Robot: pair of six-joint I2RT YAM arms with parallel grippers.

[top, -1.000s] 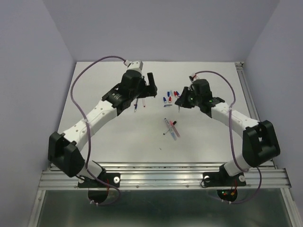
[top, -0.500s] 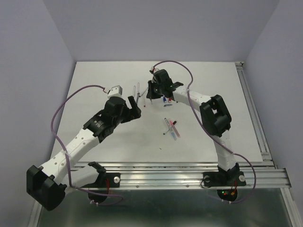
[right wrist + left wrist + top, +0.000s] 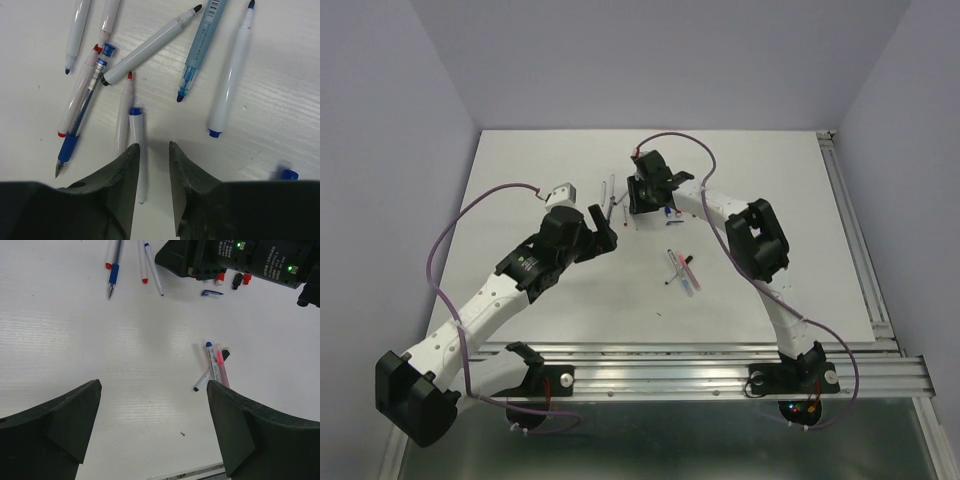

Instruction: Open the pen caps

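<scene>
My left gripper moves to the right in the top view and down onto the blue-ended pen's body next, because that pen lies on top of the black-capped one.
Several loose pen caps lie beside the right arm: a blue one point(image 3: 212, 292), a red one point(image 3: 220, 276), a black one point(image 3: 236, 281) and another red one point(image 3: 246, 278), seen as small dots point(image 3: 670, 211) from above. My right gripper point(image 3: 153, 146) hovers low over a heap of uncapped pens point(image 3: 150, 47), its jaws open a narrow way with nothing held. A white pen with a blue end point(image 3: 137, 150) lies on the table along its left finger. My left gripper point(image 3: 155, 420) is wide open and empty over bare table, its place from above point(image 3: 600, 222).
Three more pens point(image 3: 216, 369) lie bunched mid-table, also visible from above point(image 3: 682, 270). Two pens point(image 3: 114, 270) lie at the far left of the heap. Another blue cap point(image 3: 287, 173) sits at the right edge. The right arm's black wrist point(image 3: 240, 257) hangs over the caps.
My left arm has pulled back toward the near left. My right arm has swung left over the pen heap, and its jaws have parted a little.
</scene>
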